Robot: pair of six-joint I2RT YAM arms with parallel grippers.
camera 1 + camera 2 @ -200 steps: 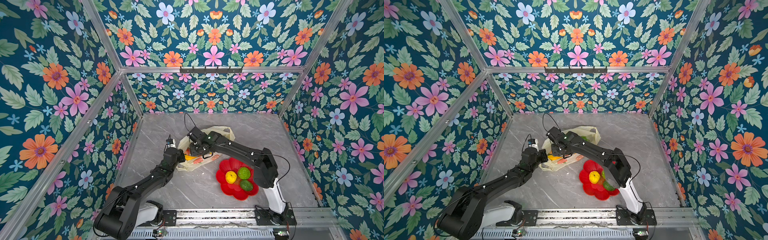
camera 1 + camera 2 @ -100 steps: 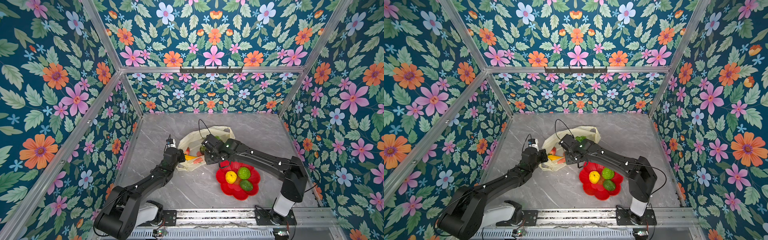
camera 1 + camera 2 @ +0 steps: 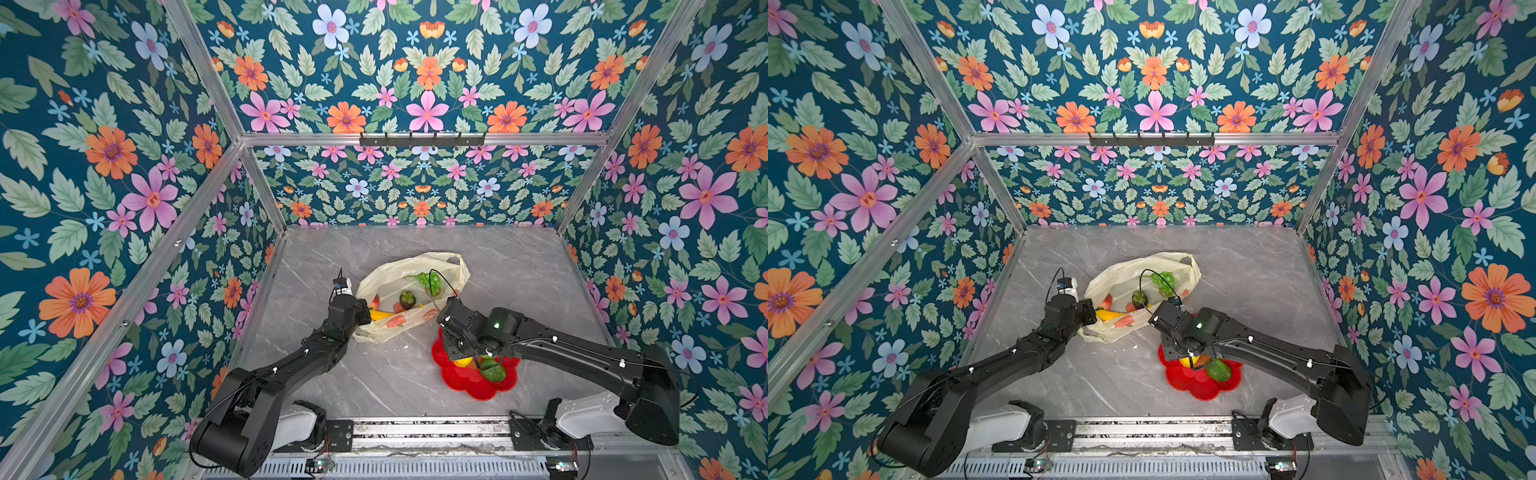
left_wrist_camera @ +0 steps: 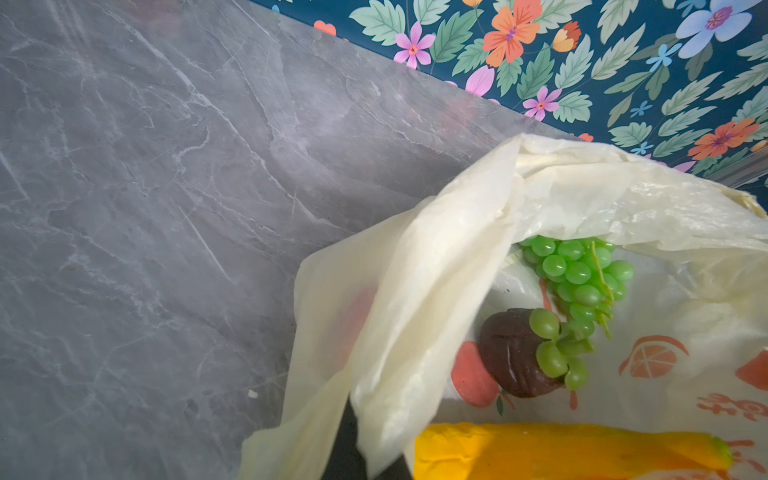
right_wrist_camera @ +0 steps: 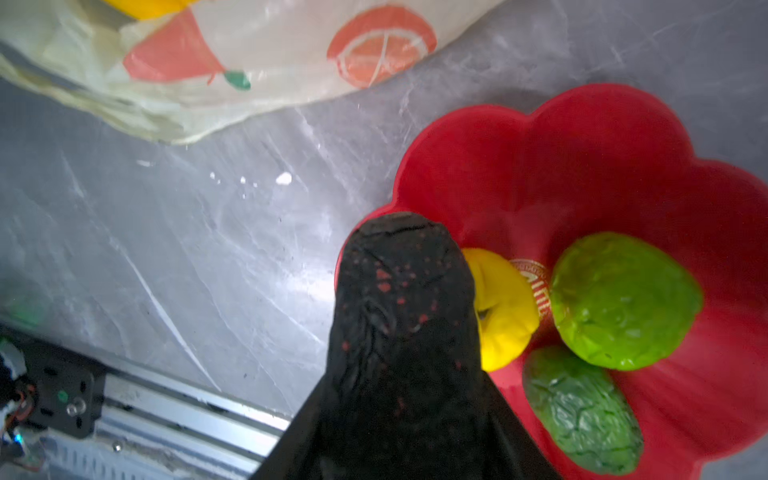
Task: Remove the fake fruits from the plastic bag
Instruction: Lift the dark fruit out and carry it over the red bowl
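The dark fruit with red specks is in my right gripper over the plate's rim, so my right gripper will move down and back toward the bare bottom of the plate beside the yellow pepper and release it there.
The pale-yellow plastic bag (image 3: 399, 270) (image 3: 1129, 270) lies open at mid-table. My left gripper (image 3: 363, 316) (image 4: 361, 461) is shut on its near-left edge, and the film drapes over a black finger. Inside lie green grapes (image 4: 577, 270), a dark fruit (image 4: 511, 353) and a yellow banana (image 4: 561, 451). My right gripper (image 3: 465, 357) (image 5: 403, 436) hangs over the left rim of the red plate (image 5: 582, 145), shut on a dark fruit with red specks (image 5: 399, 291). On the plate rest a yellow pepper (image 5: 503, 307) and two green bumpy fruits (image 5: 623, 299) (image 5: 582, 411).
The flower-shaped plate (image 3: 469, 382) sits to the right of the bag, towards the front rail (image 3: 415, 428). Floral walls close in the grey marble table (image 3: 519, 270) on three sides. A black cable (image 3: 440, 282) from the right wrist arcs over the bag.
My right gripper has come out of the bag's mouth and moved right and nearer, to above the plate's left rim, carrying the dark fruit. The left gripper has held still on the bag.
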